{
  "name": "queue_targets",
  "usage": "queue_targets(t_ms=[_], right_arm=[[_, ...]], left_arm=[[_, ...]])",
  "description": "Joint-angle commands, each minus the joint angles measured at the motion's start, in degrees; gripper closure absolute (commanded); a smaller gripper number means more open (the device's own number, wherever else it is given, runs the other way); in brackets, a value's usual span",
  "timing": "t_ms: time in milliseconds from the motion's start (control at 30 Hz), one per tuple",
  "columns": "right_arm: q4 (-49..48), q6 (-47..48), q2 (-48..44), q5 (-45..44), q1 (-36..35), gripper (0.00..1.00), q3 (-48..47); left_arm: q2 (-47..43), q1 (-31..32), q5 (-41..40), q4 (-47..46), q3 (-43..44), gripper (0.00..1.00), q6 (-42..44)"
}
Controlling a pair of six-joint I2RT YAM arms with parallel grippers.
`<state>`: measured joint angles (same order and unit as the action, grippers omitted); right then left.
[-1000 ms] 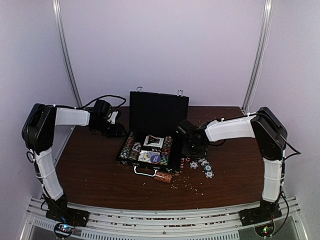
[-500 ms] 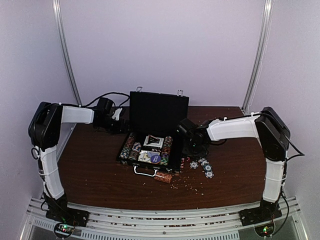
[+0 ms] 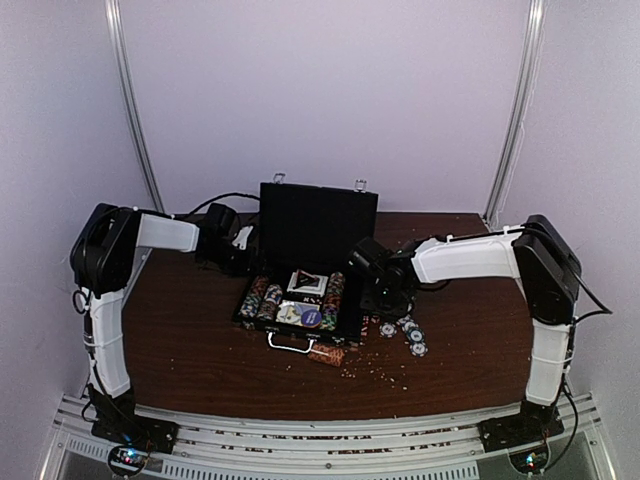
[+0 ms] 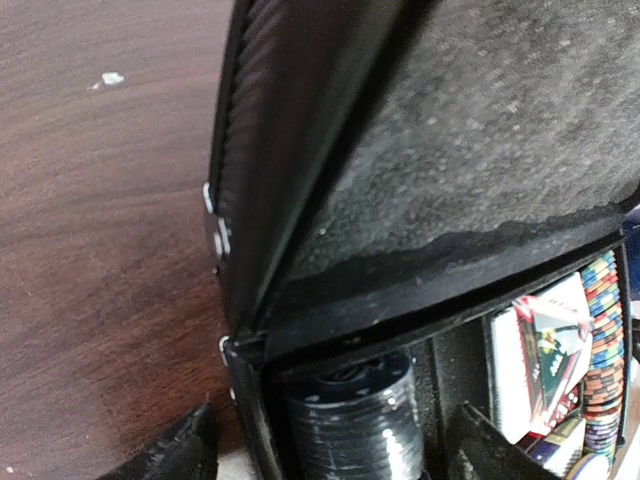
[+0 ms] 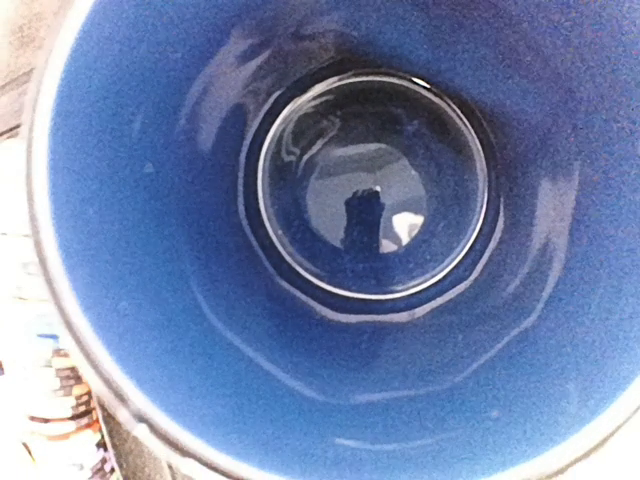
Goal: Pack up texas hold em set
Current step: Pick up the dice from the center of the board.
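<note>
The dark blue cup [image 5: 373, 186] stands right below the right gripper's camera, but the orange dice still lie on the table beside the case, so the right gripper will go down a little and close on a die next.
The black briefcase [image 3: 318, 225] lies open mid-table with its lid upright. Its tray holds rows of striped chips [image 3: 262, 297] and card decks [image 3: 306, 282]. My left gripper [image 3: 243, 255] is at the lid's left edge. In the left wrist view it is open [image 4: 330, 455], its fingertips [image 4: 180, 450] straddling the case's corner and a stack of black chips [image 4: 350, 420]. Loose chips [image 3: 405, 332] lie right of the case. My right gripper [image 3: 385, 295] hangs just above them. Its own fingers do not show in the right wrist view.
A dark blue cup [image 5: 200, 330] fills the right wrist view, seen from above, with nothing in it. Small reddish bits [image 3: 340, 358] are scattered in front of the silver handle [image 3: 290, 343]. Metal posts stand at the back corners.
My left arm has swung right, bringing its gripper up to the lid's left edge. The right arm has shifted only slightly.
</note>
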<state>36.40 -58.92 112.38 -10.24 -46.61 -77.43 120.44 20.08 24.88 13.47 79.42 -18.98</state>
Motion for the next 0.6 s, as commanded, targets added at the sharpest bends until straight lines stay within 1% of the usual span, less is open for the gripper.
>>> queue_targets(t_ms=[0, 167, 333, 467, 567], right_arm=[[-1.2, -0.5, -3.7, 0.4, -0.4, 0.65, 1.7], [-2.6, -0.5, -3.2, 1.5, -0.3, 0.62, 2.7], [-3.4, -0.3, -1.6, 2.3, -0.2, 0.61, 2.4], [-3.6, -0.5, -0.3, 2.5, -0.2, 0.62, 2.0], [-3.6, -0.5, 0.7, 2.8, -0.3, 0.66, 1.9]], left_arm=[[1.6, 0.7, -0.2, -1.0, 1.2, 0.23, 0.5], [1.9, 0.7, -2.4, 0.0, 0.1, 0.35, 0.7], [1.2, 0.8, -4.2, 0.6, -1.5, 0.46, 0.7], [0.6, 0.7, -4.8, 0.6, -2.4, 0.49, 1.0], [0.4, 0.7, -4.9, 0.6, -2.7, 0.51, 1.0]])
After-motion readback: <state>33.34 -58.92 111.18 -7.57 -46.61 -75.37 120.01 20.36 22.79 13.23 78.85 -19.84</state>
